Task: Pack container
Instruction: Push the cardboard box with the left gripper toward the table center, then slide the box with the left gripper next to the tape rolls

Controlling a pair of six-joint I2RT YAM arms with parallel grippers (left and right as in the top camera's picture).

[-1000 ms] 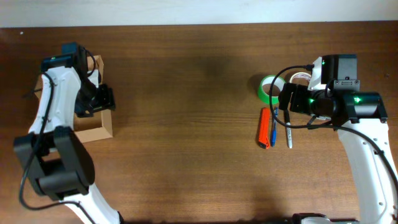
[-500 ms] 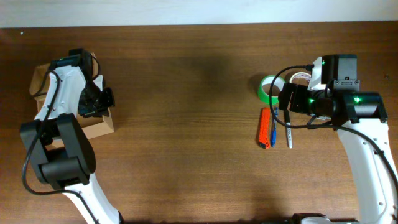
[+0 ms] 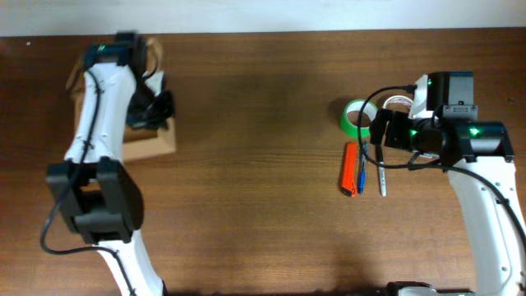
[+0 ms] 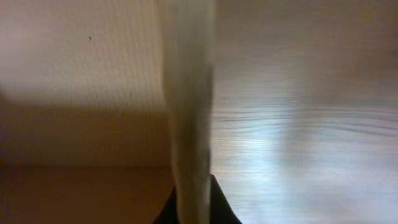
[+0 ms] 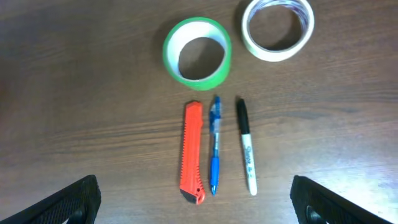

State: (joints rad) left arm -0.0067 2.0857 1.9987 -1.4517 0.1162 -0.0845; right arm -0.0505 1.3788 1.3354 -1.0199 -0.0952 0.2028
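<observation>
The items to pack are far away, so my left gripper should next move the container [image 3: 153,145] across to bare tabletop [image 3: 306,123] beside the green tape roll and release it.
The container [image 3: 153,145] is a tan cardboard box at the table's far left, largely covered by my left arm. My left gripper [image 3: 159,107] is shut on its right wall. In the left wrist view that wall [image 4: 189,93] runs up the middle, pinched between the dark fingertips of the left gripper [image 4: 191,210], with the box's inside to the left. My right gripper [image 3: 380,131] stands open above the table. In the right wrist view the right gripper [image 5: 199,200] has nothing between its fingers.
Below the right gripper lie a green tape roll [image 5: 197,51], a whitish tape roll [image 5: 277,28], an orange box cutter [image 5: 191,152], a blue pen [image 5: 214,146] and a black marker [image 5: 245,146]. Bare wooden table [image 3: 255,164] separates the arms.
My left gripper has shut on the container's wall and moved it right and toward the table's far edge. The right arm has not moved.
</observation>
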